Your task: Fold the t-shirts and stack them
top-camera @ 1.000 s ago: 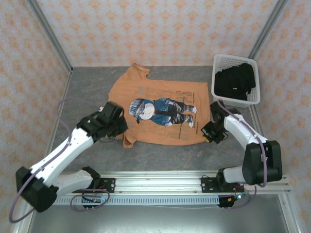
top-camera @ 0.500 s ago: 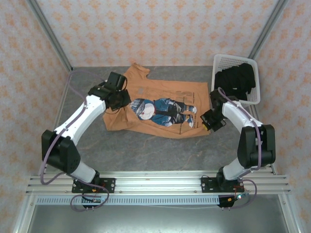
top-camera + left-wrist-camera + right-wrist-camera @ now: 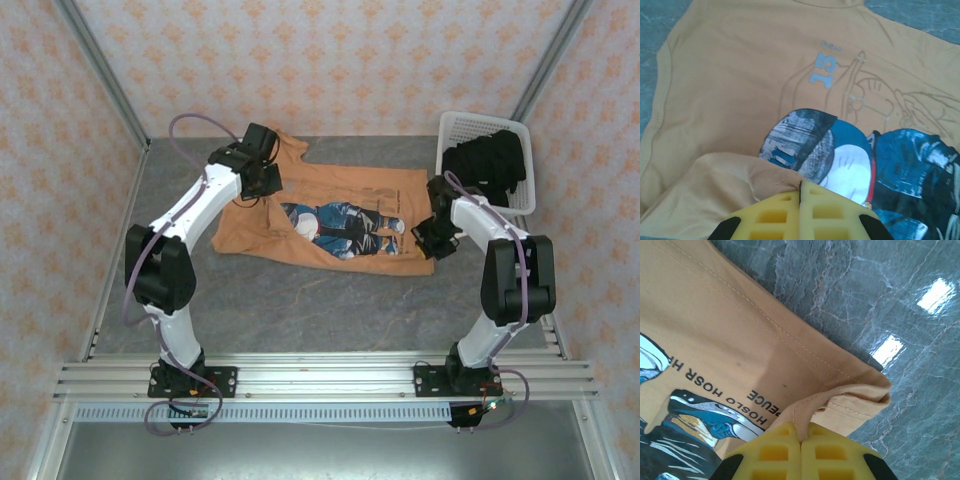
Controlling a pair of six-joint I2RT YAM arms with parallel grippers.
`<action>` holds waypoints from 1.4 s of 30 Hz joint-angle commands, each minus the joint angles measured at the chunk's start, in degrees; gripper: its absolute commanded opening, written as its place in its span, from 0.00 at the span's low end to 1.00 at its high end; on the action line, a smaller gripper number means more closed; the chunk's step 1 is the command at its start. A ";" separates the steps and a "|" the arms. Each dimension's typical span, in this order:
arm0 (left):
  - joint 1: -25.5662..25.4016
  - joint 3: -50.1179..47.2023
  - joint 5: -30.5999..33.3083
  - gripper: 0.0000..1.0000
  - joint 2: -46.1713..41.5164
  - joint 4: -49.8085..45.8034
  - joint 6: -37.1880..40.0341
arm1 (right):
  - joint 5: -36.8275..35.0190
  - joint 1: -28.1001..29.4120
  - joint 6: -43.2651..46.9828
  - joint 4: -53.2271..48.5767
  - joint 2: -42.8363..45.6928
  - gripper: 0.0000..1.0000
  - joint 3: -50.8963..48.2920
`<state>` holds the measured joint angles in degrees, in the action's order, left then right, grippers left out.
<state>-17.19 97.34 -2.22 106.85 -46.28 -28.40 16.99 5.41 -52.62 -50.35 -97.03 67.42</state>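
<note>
The right gripper carries the fold of hem outward over the dark lettering by the printed shoes next and releases it, since that lettering lies uncovered.
The orange-tan t-shirt with its blue-and-white cartoon print lies on the grey table, its near edge partly folded over toward the back. My left gripper sits over the shirt's left part near the collar, shut on a pinch of orange cloth. My right gripper is at the shirt's right edge, shut on a fold of the hem beside the dark lettering. Plain black t-shirts are piled in the basket.
The white lattice basket stands at the back right, close to my right arm. Patterned walls and metal posts close in the table. Bare grey tabletop lies in front of the shirt.
Both grippers have carried the shirt's near edge away from the arm bases toward the back. The left arm swept far back to the collar, and the shirt now is only partly folded over.
</note>
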 commanded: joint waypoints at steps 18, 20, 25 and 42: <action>2.59 9.03 11.00 0.00 4.64 -8.21 2.95 | -7.98 -0.53 -3.45 -3.00 -2.47 0.00 6.96; 2.92 9.53 11.09 0.00 5.20 -8.31 2.97 | -8.16 -0.49 -3.44 -2.74 -2.93 0.00 7.52; 3.50 11.17 10.82 0.00 6.74 -8.57 2.65 | -8.30 -0.49 -3.37 -2.56 -4.95 0.00 9.04; 5.46 19.34 9.55 0.00 14.99 -9.84 1.36 | -10.31 -0.58 -1.69 -0.12 -11.62 0.00 15.31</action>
<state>-12.56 114.39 6.46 120.44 -54.68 -26.55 9.89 5.41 -55.31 -50.92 -107.42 80.40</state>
